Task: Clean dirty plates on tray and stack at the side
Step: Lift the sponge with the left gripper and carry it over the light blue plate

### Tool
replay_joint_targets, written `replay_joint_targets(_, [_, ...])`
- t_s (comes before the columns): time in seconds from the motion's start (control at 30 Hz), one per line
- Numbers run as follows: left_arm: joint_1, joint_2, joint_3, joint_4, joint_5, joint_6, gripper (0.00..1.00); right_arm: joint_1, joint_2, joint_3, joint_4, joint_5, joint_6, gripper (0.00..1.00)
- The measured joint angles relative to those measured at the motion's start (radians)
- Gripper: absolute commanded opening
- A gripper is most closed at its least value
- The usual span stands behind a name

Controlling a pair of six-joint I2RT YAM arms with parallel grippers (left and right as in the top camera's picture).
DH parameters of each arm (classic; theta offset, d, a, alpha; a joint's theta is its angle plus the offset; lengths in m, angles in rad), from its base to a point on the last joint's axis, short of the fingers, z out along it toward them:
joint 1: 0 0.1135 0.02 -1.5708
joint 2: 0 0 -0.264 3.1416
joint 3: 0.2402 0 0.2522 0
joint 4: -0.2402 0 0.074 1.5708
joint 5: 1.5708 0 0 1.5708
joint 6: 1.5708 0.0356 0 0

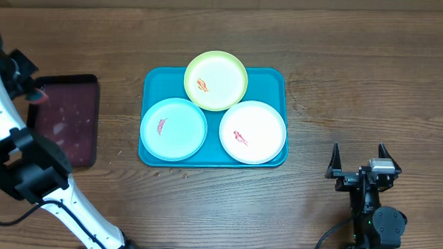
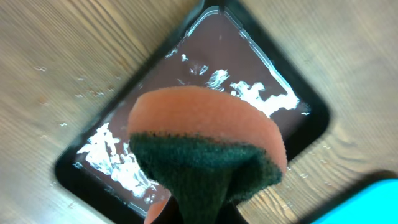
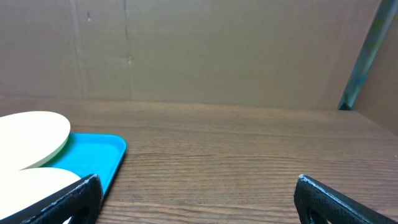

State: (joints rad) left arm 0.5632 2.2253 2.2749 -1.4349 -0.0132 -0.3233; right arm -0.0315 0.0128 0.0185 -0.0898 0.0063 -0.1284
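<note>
The left gripper moves down into the maroon tray next, then crosses onto the pale blue plate (image 1: 180, 129) to free the sponge, as a red smear marks that plate.
The teal tray (image 1: 155, 81) lies mid-table with three plates on it: a yellow-green one (image 1: 216, 80) at the back, a pale blue one (image 1: 173, 128) front left, a white one (image 1: 252, 131) front right. Each carries a small red smear. My left gripper (image 1: 32, 92) hovers over the maroon tray's far edge, shut on an orange sponge (image 2: 205, 143) whose dark green scouring side faces the camera. The sponge hides the fingertips. My right gripper (image 1: 359, 155) stands open right of the tray, nothing between its fingers (image 3: 74, 199). The right wrist view catches the tray's corner (image 3: 93, 152) and two plate rims.
A small dark maroon tray (image 1: 66, 119) holding a film of water (image 2: 217, 68) sits at the left of the table. Bare wooden tabletop (image 1: 356, 77) stretches right of the teal tray. A cardboard wall (image 3: 199, 50) backs the table.
</note>
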Motion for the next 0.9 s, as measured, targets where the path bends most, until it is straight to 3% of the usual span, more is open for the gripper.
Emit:
replay_joint_targets(0.13, [-0.001,0.043,-0.209,0.05,0.017,0.0,0.04,0.0,0.0,0.0,0.0,0.0,0.001,1.0])
replay_joint_targets(0.23, [0.0,0.081,-0.23,0.013,0.026,0.0,0.04,0.0,0.0,0.0,-0.001,0.0,0.001,1.0])
replay_joint_targets(0.47, [0.02,0.075,0.087,-0.15,0.136,0.012,0.04,0.0,0.0,0.0,0.0,0.0,0.0,1.0])
replay_joint_targets(0.57, [0.017,0.039,0.143,-0.169,0.145,0.02,0.04,0.0,0.0,0.0,0.0,0.0,0.001,1.0])
replay_joint_targets(0.67, [-0.012,0.016,0.067,-0.117,0.126,0.023,0.04,0.0,0.0,0.0,0.0,0.0,0.001,1.0])
replay_joint_targets(0.77, [-0.057,0.014,-0.137,0.019,0.073,0.035,0.04,0.0,0.0,0.0,0.0,0.0,0.0,1.0])
replay_joint_targets(0.9, [-0.093,0.065,-0.254,0.009,0.025,0.042,0.04,0.0,0.0,0.0,0.0,0.0,0.0,1.0])
